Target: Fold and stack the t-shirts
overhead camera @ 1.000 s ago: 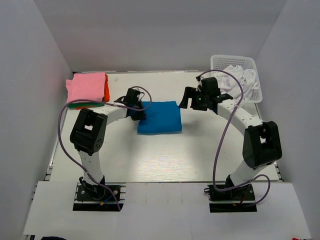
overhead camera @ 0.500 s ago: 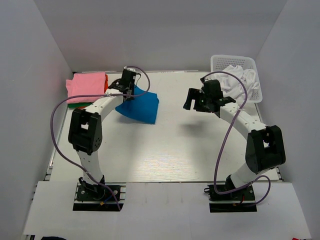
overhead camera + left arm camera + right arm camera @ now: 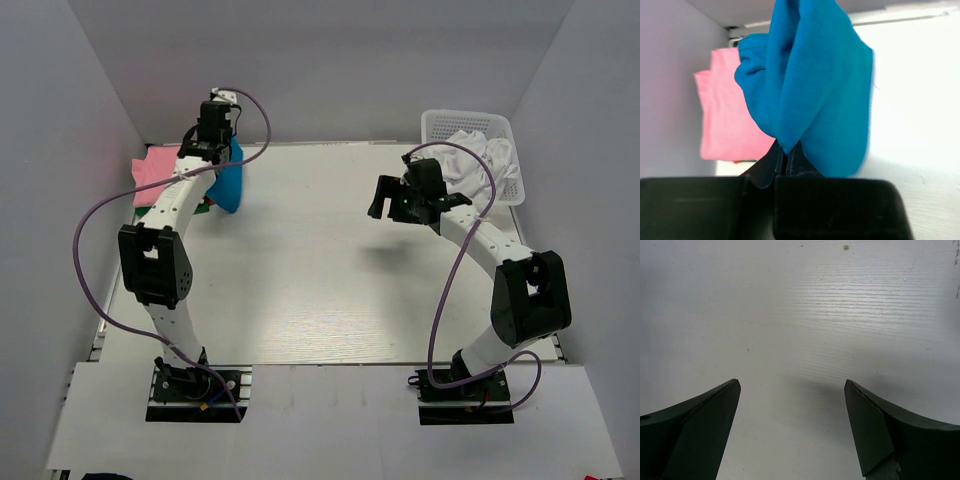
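Observation:
The blue t-shirt goes over, down and out of my left gripper next. The pink t-shirt topping the stack [image 3: 153, 170] [image 3: 730, 112] lies below and left in the top view.
My left gripper [image 3: 221, 150] is shut on the bright blue t-shirt [image 3: 231, 182], which hangs bunched and lifted off the table at the back left. In the left wrist view the blue t-shirt [image 3: 812, 90] dangles from the pinched fingertips of the left gripper [image 3: 786, 153], partly in front of a folded pink t-shirt [image 3: 725, 120]. That pink t-shirt [image 3: 152, 172] tops a stack in the back left corner; the arm hides most of what lies under it. My right gripper [image 3: 386, 203] hovers open over bare table [image 3: 800, 315], with nothing between the tips of the right gripper [image 3: 792, 390].
A white lattice basket [image 3: 436, 122] stands at the back right with crumpled white cloth [image 3: 482, 158] inside, just behind my right arm. White walls close in the table [image 3: 320, 280] on the left, back and right.
My left gripper has lifted the blue t-shirt from the table's middle and carried it back and left, up beside the pink stack. The right gripper has barely moved and stays open.

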